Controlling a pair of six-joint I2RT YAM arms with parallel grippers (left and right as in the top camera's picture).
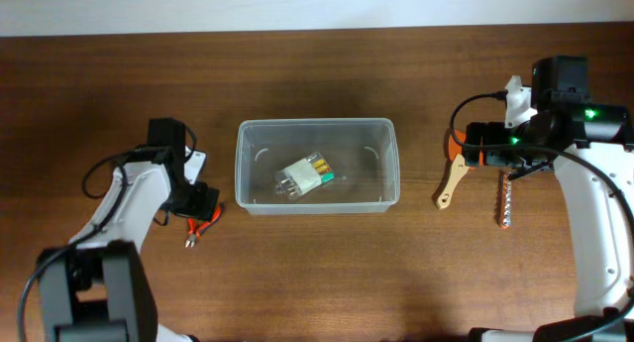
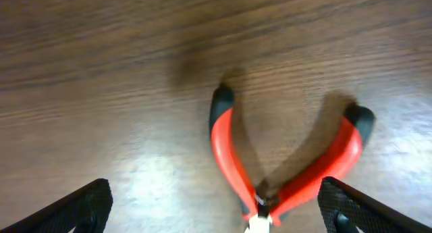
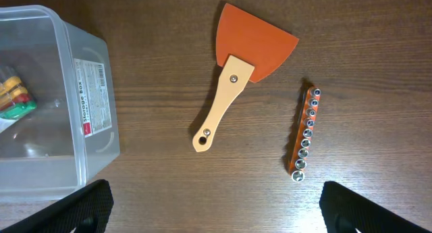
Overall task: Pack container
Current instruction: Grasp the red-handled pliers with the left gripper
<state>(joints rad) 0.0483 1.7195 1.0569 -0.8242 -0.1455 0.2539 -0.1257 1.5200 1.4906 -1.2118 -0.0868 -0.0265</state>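
The pliers' handle farther from the container is below my left gripper, between its open fingers in the wrist view, so I should lower my left gripper onto it next.
The clear plastic container (image 1: 394, 166) stands mid-table and holds a small pack of coloured bits (image 1: 305, 175). Its labelled wall also shows in the right wrist view (image 3: 91, 105). Red-handled pliers (image 1: 201, 226) lie to its left. In the left wrist view the pliers (image 2: 226, 152) lie with their pivot between the fingers of my open left gripper (image 2: 216, 216). My left gripper (image 1: 201, 205) is low over them. My right gripper (image 3: 216, 213) is open and empty, above a wooden-handled orange scraper (image 3: 233, 81) and a socket rail (image 3: 305, 135).
In the overhead view the scraper (image 1: 452, 183) and socket rail (image 1: 503, 201) lie right of the container, beside my right gripper (image 1: 471, 141). The table's far edge runs along the top.
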